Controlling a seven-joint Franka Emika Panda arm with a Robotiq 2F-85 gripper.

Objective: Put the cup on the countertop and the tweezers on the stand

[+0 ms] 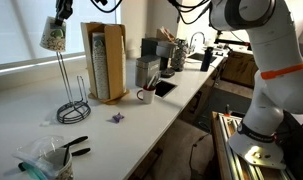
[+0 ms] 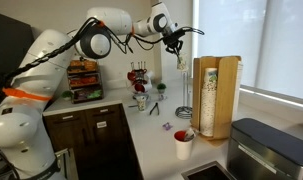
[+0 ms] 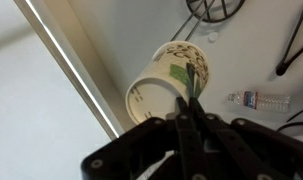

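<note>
My gripper should move down next and release the cream cup (image 1: 53, 35) on the open patch of countertop that lies below, between the stand's base and the tweezers.
The cream cup (image 1: 53, 35) with brown swirls and a green patch hangs mouth-down and tilted at the top of the black wire stand (image 1: 71, 105). I cannot tell whether it still rests on the rod. My gripper (image 1: 61, 12) is above it, shut on the cup's wall. In the wrist view the fingers (image 3: 191, 100) pinch the cup (image 3: 161, 80) at its edge, and the stand's coiled base (image 3: 213, 8) lies far below. The black tweezers (image 1: 73, 146) lie flat on the white countertop (image 1: 141, 125) near its front end. An exterior view shows the gripper (image 2: 176, 42) high by the window.
A wooden box-like holder (image 1: 106, 60) stands right beside the stand. A white handled mug (image 1: 146, 95) and a small purple object (image 1: 117, 117) sit on the countertop. A clear plastic container (image 1: 46, 160) lies by the tweezers. Appliances crowd the far end.
</note>
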